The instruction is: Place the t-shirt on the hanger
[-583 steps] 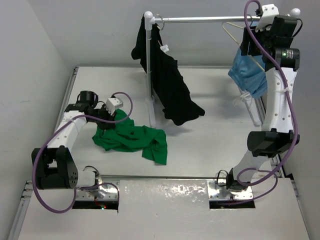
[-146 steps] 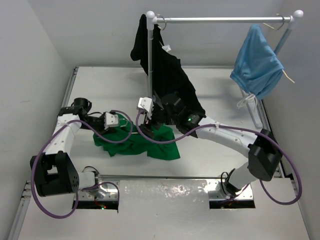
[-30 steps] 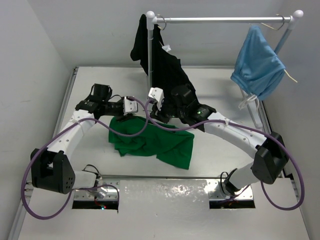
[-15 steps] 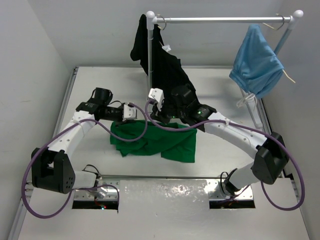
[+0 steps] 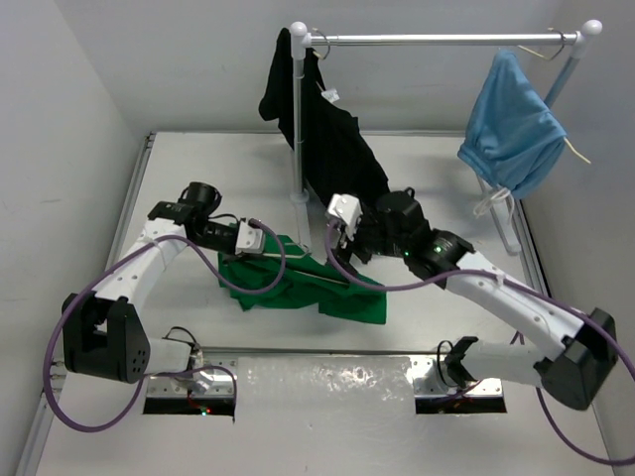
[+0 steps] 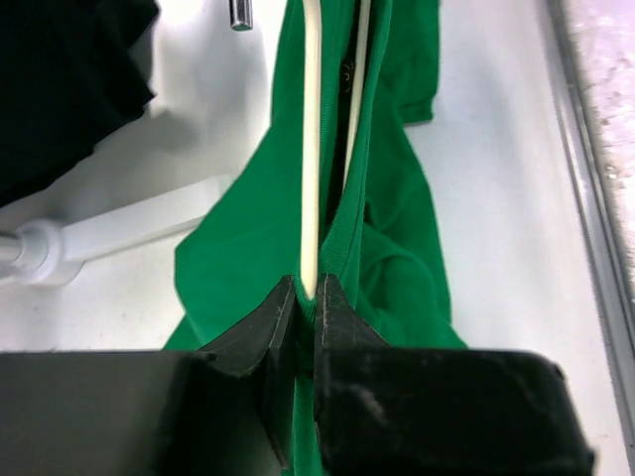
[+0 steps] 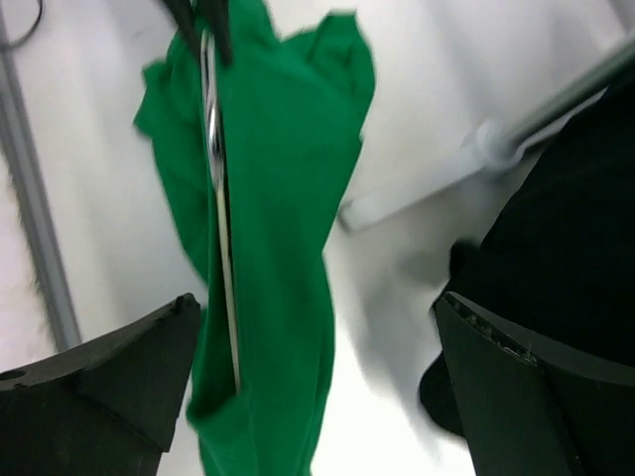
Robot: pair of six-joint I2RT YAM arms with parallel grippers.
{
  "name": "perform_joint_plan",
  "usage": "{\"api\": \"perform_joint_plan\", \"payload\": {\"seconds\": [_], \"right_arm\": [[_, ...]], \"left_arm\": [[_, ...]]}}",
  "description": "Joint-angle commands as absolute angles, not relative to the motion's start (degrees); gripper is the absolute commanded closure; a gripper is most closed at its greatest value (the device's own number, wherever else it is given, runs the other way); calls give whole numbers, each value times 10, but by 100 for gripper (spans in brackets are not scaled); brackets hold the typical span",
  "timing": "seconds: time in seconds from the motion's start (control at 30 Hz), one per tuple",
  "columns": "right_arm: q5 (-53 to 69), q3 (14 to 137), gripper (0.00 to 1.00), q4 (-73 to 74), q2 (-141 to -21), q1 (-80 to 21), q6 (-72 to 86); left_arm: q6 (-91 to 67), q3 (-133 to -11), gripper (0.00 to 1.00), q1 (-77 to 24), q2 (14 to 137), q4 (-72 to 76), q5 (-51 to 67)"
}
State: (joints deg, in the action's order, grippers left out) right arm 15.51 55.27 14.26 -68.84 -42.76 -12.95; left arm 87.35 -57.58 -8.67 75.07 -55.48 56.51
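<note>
The end of the cream bar is tucked under the t-shirt's edge. My open right gripper should move down and back next, onto the t-shirt's edge where the cream bar disappears.
The green t-shirt (image 5: 342, 297) lies bunched on the table between the arms. A cream bar of the hanger (image 5: 316, 272) runs across it, partly wrapped in the cloth. In the left wrist view the hanger (image 6: 311, 149) ends between my left gripper's (image 6: 308, 288) tips, which are shut on it together with a fold of the t-shirt (image 6: 397, 218). My left gripper (image 5: 268, 250) sits at the shirt's left end. My right gripper (image 5: 347, 246) hovers over the right part with its jaws wide open and nothing between them. The right wrist view shows the t-shirt (image 7: 288, 178) and hanger (image 7: 220, 228) below that gripper (image 7: 317, 377).
A metal clothes rack (image 5: 437, 40) stands at the back. A black garment (image 5: 332, 159) hangs by its left post (image 5: 297, 119), reaching down close to my right arm. A light-blue garment (image 5: 511, 124) hangs at the right end. The rack's white foot (image 6: 119, 233) lies beside the shirt.
My right gripper has opened and moved down and to the left, over the shirt. My left gripper has shut on the hanger and cloth, and the shirt has sunk lower onto the table.
</note>
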Motion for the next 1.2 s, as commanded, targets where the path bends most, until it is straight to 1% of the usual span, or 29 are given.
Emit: {"api": "perform_joint_plan", "payload": {"seconds": [0.0,0.13,0.37,0.57,0.67,0.8,0.9,0.93,1.03,1.07,1.13,1.17], "right_arm": [[171,507,1,160,-641,-426,-142],[213,494,1,214,-625,-426,-153],[221,442,1,217,-628,-426,-142],[164,385,1,170,-621,-426,-123],[156,369,1,134,-640,-427,-115],[106,341,4,60,-665,-426,-103],[103,330,20,16,-685,-427,-91],[105,330,34,8,-690,-427,-83],[116,329,49,-16,-703,-427,-74],[118,330,63,-17,-705,-427,-72],[126,328,83,-18,-706,-427,-67],[127,327,99,-19,-703,-427,-63]], "left_arm": [[928,-599,100,-83,744,-596,626],[926,-603,100,-83,744,-596,628],[913,-599,100,-83,744,-583,629],[912,-599,100,-83,745,-582,630],[910,-602,100,-83,751,-578,634],[909,-604,100,-83,754,-577,636],[909,-606,100,-83,755,-581,639],[910,-608,100,-83,755,-584,641],[918,-614,100,-83,755,-597,644],[918,-615,100,-83,756,-599,645],[918,-615,100,-83,756,-599,645],[919,-614,100,-83,757,-599,644]]}}
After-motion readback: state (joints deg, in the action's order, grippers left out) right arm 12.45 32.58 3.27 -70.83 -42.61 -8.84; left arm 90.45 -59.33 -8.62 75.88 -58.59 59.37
